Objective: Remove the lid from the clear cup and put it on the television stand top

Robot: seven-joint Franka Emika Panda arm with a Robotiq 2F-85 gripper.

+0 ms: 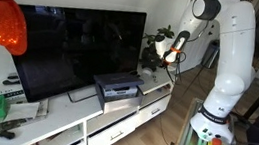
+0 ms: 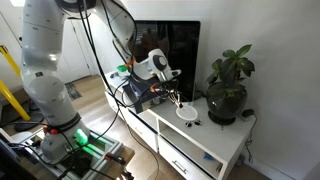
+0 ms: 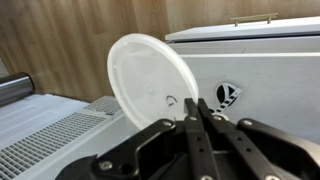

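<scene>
The lid comes down in my gripper onto the bare stand top (image 2: 208, 136) beside the dark pot next and is released there, as that clear patch lies below.
In the wrist view my gripper (image 3: 197, 104) is shut, with its two fingers pinched on the rim of the lid (image 3: 148, 78). The lid is a round whitish disc, tilted so its face points at the camera. In an exterior view the gripper (image 2: 173, 96) hangs low over the right part of the television stand top (image 2: 215, 137), with the whitish lid (image 2: 186, 112) just below it. In an exterior view the gripper (image 1: 164, 50) is at the far end of the stand top (image 1: 63, 116). I cannot make out the clear cup in any view.
A dark pot with a plant (image 2: 228, 88) stands close beside the gripper. A large television (image 1: 83, 44) fills the back of the stand. A grey box-shaped device (image 1: 117, 87) sits in front of it. A red round object (image 1: 3, 24) hangs at the near left end.
</scene>
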